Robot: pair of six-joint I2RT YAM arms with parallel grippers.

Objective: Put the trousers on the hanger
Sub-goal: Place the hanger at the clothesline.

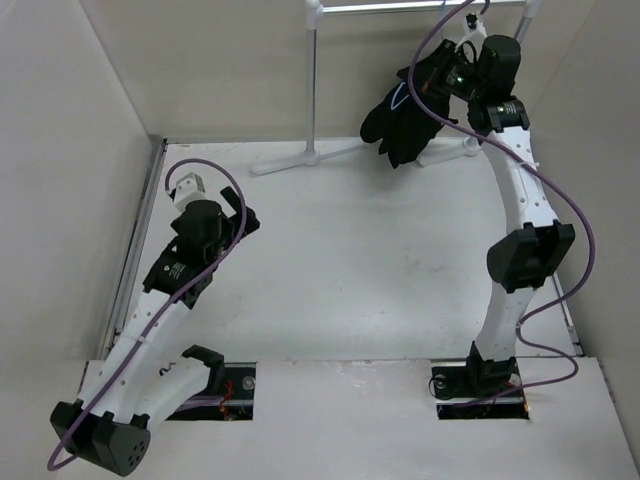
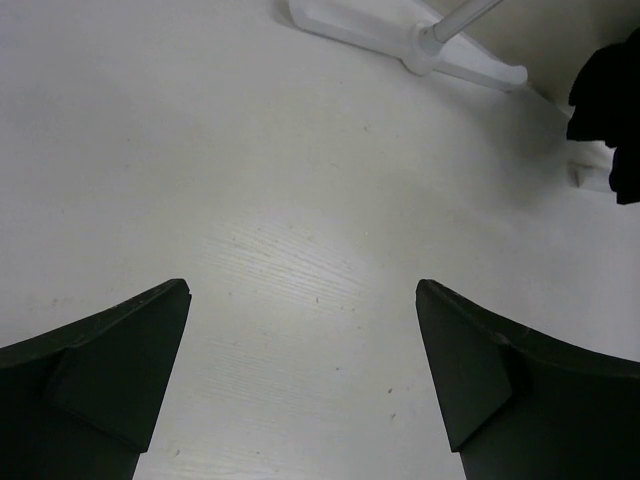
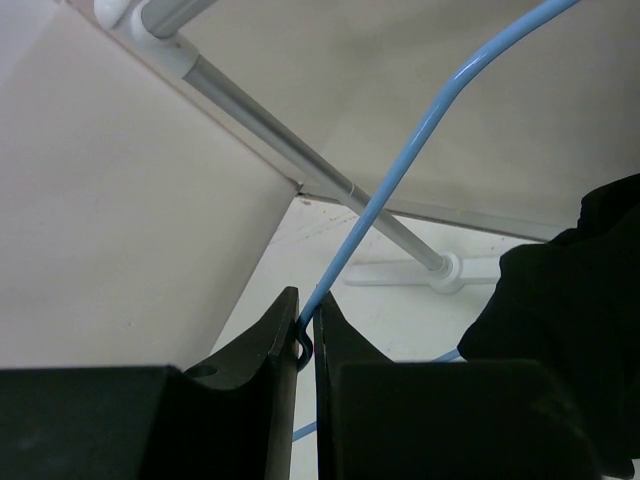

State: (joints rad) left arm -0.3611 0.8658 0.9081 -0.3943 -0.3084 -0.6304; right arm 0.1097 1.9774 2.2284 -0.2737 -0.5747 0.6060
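My right gripper lowers a little next, draws the hanger (image 1: 394, 98) down onto the rack's top bar and releases the wire, because the hanger's upper end reaches that bar.
The black trousers (image 1: 403, 112) hang bunched on a thin light-blue hanger (image 1: 394, 98) held up near the rack's top bar at the back right. My right gripper (image 1: 450, 68) is shut on the hanger's wire; in the right wrist view the wire (image 3: 400, 170) runs up from between the closed fingers (image 3: 305, 300), with the trousers (image 3: 575, 310) at the right. The hanger's hook top is out of view. My left gripper (image 1: 235, 215) is open and empty, well above the table at the left (image 2: 303, 370); the trousers' edge (image 2: 612, 95) shows far right in its view.
A white garment rack stands at the back: upright pole (image 1: 313, 80), top bar (image 1: 400, 8), feet on the table (image 1: 300, 160), also seen in the left wrist view (image 2: 400, 40) and right wrist view (image 3: 300, 150). Beige walls enclose the table.
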